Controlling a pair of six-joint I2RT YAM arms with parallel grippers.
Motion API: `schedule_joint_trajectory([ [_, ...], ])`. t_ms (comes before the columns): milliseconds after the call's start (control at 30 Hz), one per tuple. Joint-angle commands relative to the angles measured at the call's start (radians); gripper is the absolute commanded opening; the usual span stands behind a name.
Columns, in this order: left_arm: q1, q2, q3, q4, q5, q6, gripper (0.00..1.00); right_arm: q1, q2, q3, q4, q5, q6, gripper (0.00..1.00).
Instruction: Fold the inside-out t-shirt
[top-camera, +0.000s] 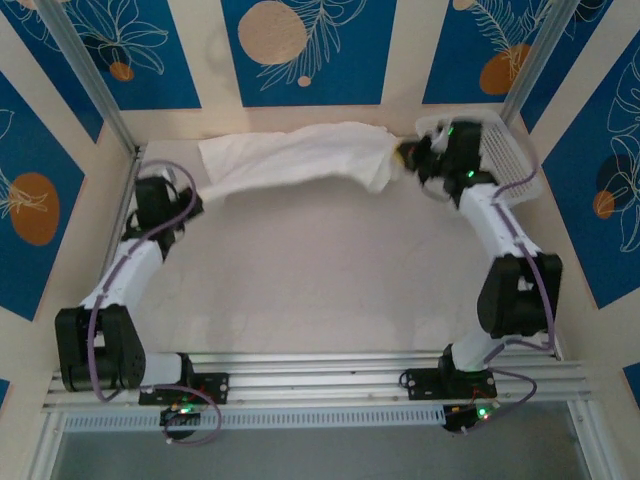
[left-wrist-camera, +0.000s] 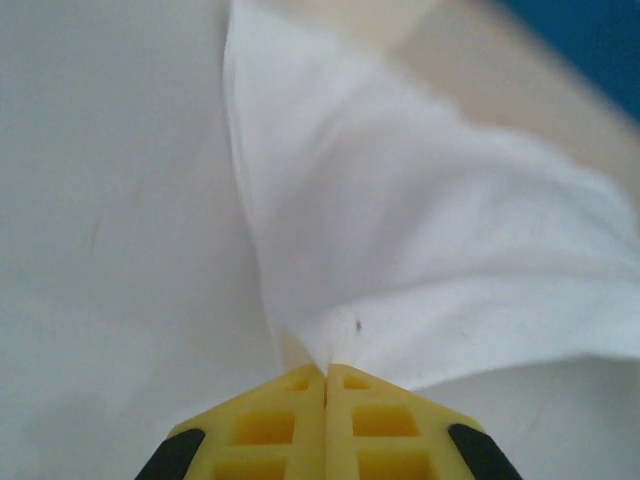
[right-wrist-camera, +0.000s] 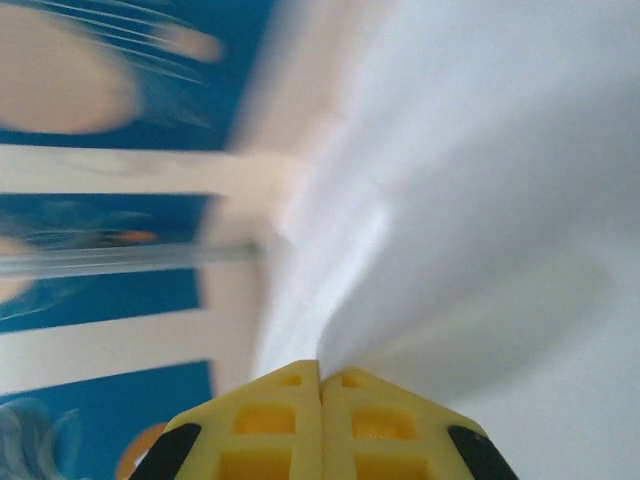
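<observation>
The robot's right gripper will next draw back and down onto the bare tabletop, which lies below and back of it, to spread the narrow piece of shirt cloth, and then release.
The white t-shirt (top-camera: 300, 158) hangs stretched in a long band across the far side of the table, held between both arms. My left gripper (top-camera: 203, 203) is at its left end, yellow jaws pressed together on a pinch of the cloth (left-wrist-camera: 420, 250), shown in the left wrist view at the left gripper (left-wrist-camera: 326, 372). My right gripper (top-camera: 404, 153) is at the right end, raised near the back wall. Its jaws are also shut on the shirt (right-wrist-camera: 470, 200), at the right gripper (right-wrist-camera: 321, 368).
A white plastic mesh basket (top-camera: 505, 155) stands at the back right corner, right behind the right wrist. Blue-patterned walls (top-camera: 300, 50) close in the back and sides. The bare white tabletop (top-camera: 320, 270) spreads out in front of the shirt.
</observation>
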Motion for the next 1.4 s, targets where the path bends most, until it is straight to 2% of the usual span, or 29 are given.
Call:
schedule_joint_trajectory([
  [0,0.003,0.003,-0.102,0.185,0.064,-0.063,0.0,0.002,-0.02,-0.129,0.114,-0.113,0.016,0.0],
  [167,0.003,0.031,-0.194,0.166,0.043,-0.138,0.0,0.0,-0.048,-0.206,0.054,-0.066,0.034,0.0],
  [333,0.0,-0.055,-0.198,0.023,-0.023,-0.14,0.0,0.002,-0.204,-0.291,-0.129,0.04,0.09,0.0],
  [500,-0.002,-0.217,-0.21,-0.185,-0.125,-0.146,0.0,0.035,-0.517,-0.464,-0.37,0.216,0.231,0.0],
  [600,-0.002,-0.326,-0.243,-0.299,-0.211,-0.175,0.07,0.078,-0.761,-0.586,-0.553,0.346,0.327,0.0],
  [733,-0.004,-0.468,-0.308,-0.403,-0.245,-0.216,0.16,0.119,-1.014,-0.738,-0.719,0.3,0.419,0.01],
  [833,-0.006,-0.58,-0.348,-0.494,-0.267,-0.252,0.24,0.184,-1.167,-0.826,-0.823,0.256,0.483,0.12],
  [933,-0.007,-0.697,-0.375,-0.541,-0.298,-0.262,0.37,0.244,-1.318,-0.866,-0.87,0.26,0.545,0.32],
  [1000,-0.008,-0.746,-0.369,-0.543,-0.314,-0.248,0.4,0.256,-1.382,-0.849,-0.856,0.274,0.553,0.42],
  [1100,-0.01,-0.717,-0.32,-0.49,-0.269,-0.198,0.41,0.257,-1.397,-0.751,-0.798,0.371,0.455,0.56],
  [1200,-0.047,-0.568,-0.222,-0.419,-0.168,-0.138,0.4,0.257,-1.294,-0.639,-0.693,0.54,0.22,0.65],
  [1300,-0.157,-0.393,-0.117,-0.357,-0.193,-0.083,0.39,0.257,-1.083,-0.555,-0.496,0.592,-0.086,0.63],
  [1367,-0.207,-0.278,-0.056,-0.32,-0.224,-0.06,0.36,0.251,-0.918,-0.49,-0.433,0.547,-0.177,0.55],
])
